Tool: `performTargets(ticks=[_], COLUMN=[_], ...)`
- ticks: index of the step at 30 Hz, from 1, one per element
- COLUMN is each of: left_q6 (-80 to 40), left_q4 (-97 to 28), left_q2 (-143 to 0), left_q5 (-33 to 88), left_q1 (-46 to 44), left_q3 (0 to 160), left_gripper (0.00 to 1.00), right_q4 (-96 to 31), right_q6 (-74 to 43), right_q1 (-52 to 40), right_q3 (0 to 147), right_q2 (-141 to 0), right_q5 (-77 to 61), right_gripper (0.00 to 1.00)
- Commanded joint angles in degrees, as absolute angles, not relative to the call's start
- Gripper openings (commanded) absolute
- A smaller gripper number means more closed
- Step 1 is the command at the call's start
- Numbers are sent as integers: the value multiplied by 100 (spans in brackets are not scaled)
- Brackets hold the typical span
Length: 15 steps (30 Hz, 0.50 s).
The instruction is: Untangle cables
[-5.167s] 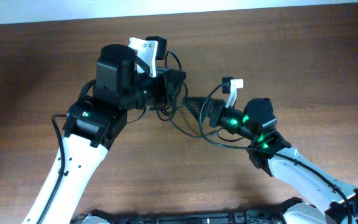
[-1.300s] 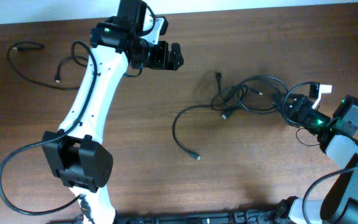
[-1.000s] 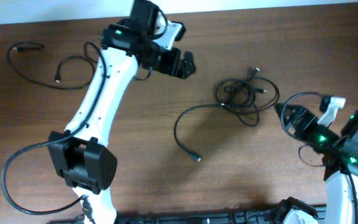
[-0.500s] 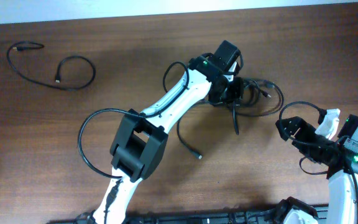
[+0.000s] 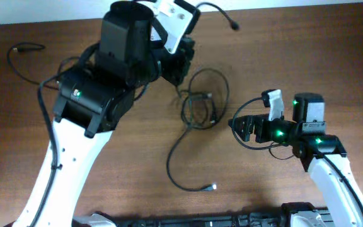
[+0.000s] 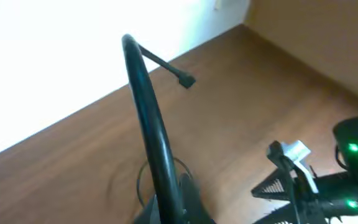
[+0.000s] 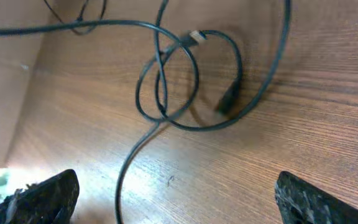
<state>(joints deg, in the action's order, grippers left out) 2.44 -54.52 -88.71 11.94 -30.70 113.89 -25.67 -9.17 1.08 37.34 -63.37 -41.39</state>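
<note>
I will next carry the cable back and to my left gripper's left in the overhead view, then release it on bare tabletop, clear of the tangle.
A loose tangle of thin black cables (image 5: 200, 104) lies on the wooden table. One strand trails down to a silver-tipped plug (image 5: 213, 186). My left gripper (image 5: 179, 60) is raised above the tangle's left side and is shut on a cable. That cable arcs up from the jaws to a black plug end (image 5: 234, 26). In the left wrist view the held cable (image 6: 146, 112) rises from the jaws (image 6: 174, 210) and ends in the plug (image 6: 186, 81). My right gripper (image 5: 240, 126) is open and empty to the right of the tangle. The right wrist view shows the cable loops (image 7: 178, 81) ahead of the wide-open fingers (image 7: 179, 194).
A separate thin black cable (image 5: 19, 48) lies at the far left, partly hidden under my left arm. The table's back edge meets a white wall (image 5: 282, 4). A black bar (image 5: 188, 221) runs along the front edge.
My left arm has pulled back from the tangle to the upper left, lifting one cable end. The tangle now lies further left. My right gripper has moved left toward it.
</note>
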Motion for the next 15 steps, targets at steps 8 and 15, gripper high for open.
performTargets(ticks=[8,15], left_q6=[84,64], left_q4=[-5216,-5708], left_q2=[-8462,-8462], left_q5=[683,-1308], left_q1=[-3057,-3057], left_q3=[11415,11415], left_gripper=[0,0], right_q4=[1144,860], right_q6=[-3107,-3863], right_q1=[-2512,-1433], right_q3=[3795,3809], right_q2=[-9268,-9168], right_q5=[-3199,-3133], right_gripper=[80,4])
